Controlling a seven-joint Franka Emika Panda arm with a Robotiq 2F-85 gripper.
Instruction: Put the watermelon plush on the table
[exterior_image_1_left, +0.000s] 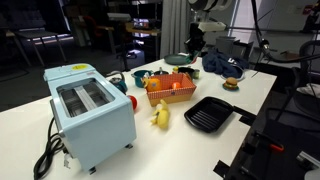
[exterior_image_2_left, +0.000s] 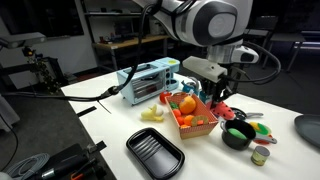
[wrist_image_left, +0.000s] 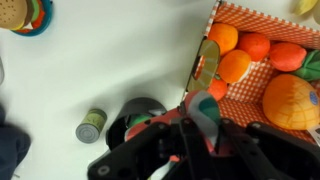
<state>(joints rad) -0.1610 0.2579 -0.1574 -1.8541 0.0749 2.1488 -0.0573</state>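
I need to move my gripper from beside the bowl toward the pan and down next.
My gripper (wrist_image_left: 200, 138) is shut on the watermelon plush (wrist_image_left: 205, 112), a red, white and green soft slice that sticks out between the fingers. It hangs in the air over the near edge of the orange checkered basket (wrist_image_left: 262, 84), beside a black bowl (wrist_image_left: 140, 106). The white table (wrist_image_left: 110, 50) lies below. In both exterior views the gripper (exterior_image_1_left: 194, 42) (exterior_image_2_left: 215, 95) hovers above the basket (exterior_image_1_left: 170, 92) (exterior_image_2_left: 196, 124). The plush can be seen there in the gripper.
The basket holds orange and red toy fruit. A light blue toaster (exterior_image_1_left: 90, 110) (exterior_image_2_left: 150, 80), a banana (exterior_image_1_left: 160, 116), a black grill pan (exterior_image_1_left: 208, 113) (exterior_image_2_left: 155, 150), a small can (wrist_image_left: 92, 125) and a blue cloth (exterior_image_1_left: 225, 65) stand on the table (exterior_image_1_left: 20, 130).
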